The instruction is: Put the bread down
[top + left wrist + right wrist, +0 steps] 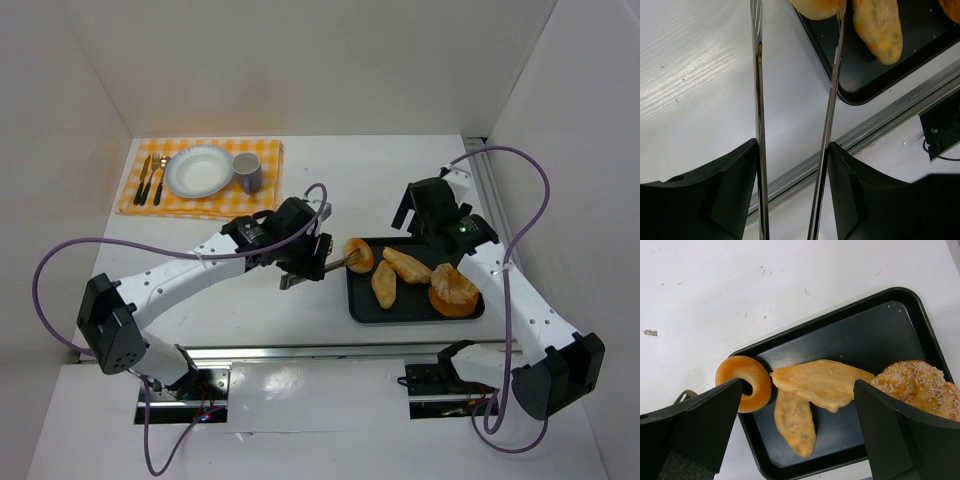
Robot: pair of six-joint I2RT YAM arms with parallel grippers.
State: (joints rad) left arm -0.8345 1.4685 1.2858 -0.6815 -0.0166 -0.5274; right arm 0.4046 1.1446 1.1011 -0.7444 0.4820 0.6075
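Note:
The ring's side away from the rolls sticks out over the tray's rim. My left gripper should next move outward a little and set the tongs' open arms around that side of the ring.
The bread lies on a black tray (pixel 352 300). A glazed ring (pixel 360 255) leans on the tray's left rim, with two oval rolls (pixel 407 265) (pixel 384 285) beside it. My left gripper (pixel 305 262) is part open, holding metal tongs (pixel 340 265), whose tips reach the ring. In the left wrist view the tongs' arms (pixel 758 100) stand apart between my fingers, and the ring (pixel 815 7) is at their far end. I cannot tell if they pinch it. My right gripper (pixel 425 215) is open and empty above the tray's far side. Its view shows the ring (pixel 742 382) and the rolls (pixel 822 382) (pixel 795 427).
A bigger round orange sugared pastry (pixel 452 290) fills the tray's right end. A yellow checked cloth (pixel 135 200) at the back left carries a white plate (pixel 198 171), a grey mug (pixel 247 172) and cutlery (pixel 150 181). White walls close in the table.

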